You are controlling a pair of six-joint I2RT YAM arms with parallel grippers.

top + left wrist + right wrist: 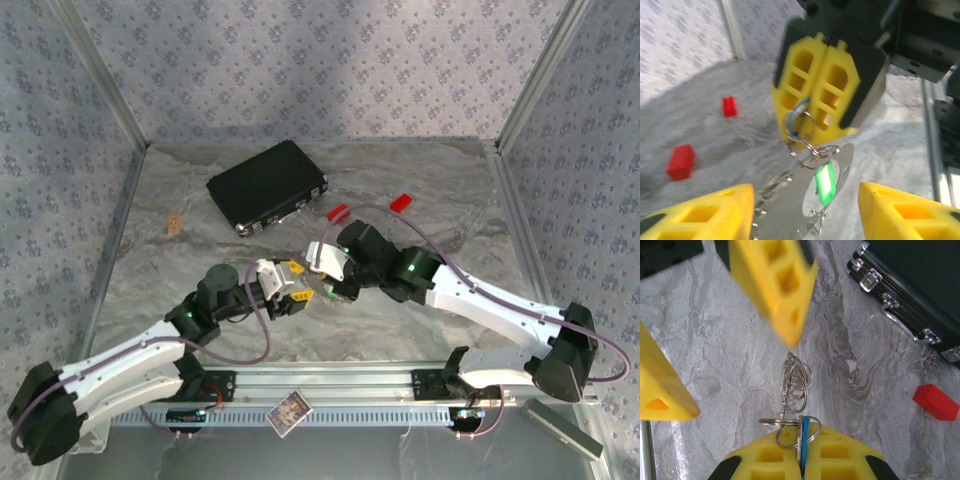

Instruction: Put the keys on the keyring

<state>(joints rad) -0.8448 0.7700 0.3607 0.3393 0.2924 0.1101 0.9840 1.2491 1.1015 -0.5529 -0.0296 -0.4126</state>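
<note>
Both key tags are on the keyring, so the robot's right gripper next needs to go down to the bare marble below it and let go of the blue key tag (pixel 797 107) there.
My right gripper (pixel 335 288) (pixel 815 135) (pixel 801 432) is shut on the blue key (pixel 797 107) (pixel 804 432) tag, pinched edge-on between its yellow pads. The keyring (pixel 785 210) (pixel 796 377) hangs from that key tag. It is a silvery bunch of linked split rings with a flat metal plate. The green key (pixel 825 177) tag shows through the plate's oval hole, hanging in the same bunch. My left gripper (pixel 297 290) (pixel 806 200) (pixel 735 375) is open, one yellow finger on each side of the hanging metal. I cannot tell whether it touches it.
A black case (pixel 266 186) (pixel 910 285) lies at the back, left of centre. Two red blocks (pixel 338 212) (pixel 401 202) rest on the marble table behind the grippers. A small tan piece (pixel 175 225) lies at the left. Patterned walls close in three sides.
</note>
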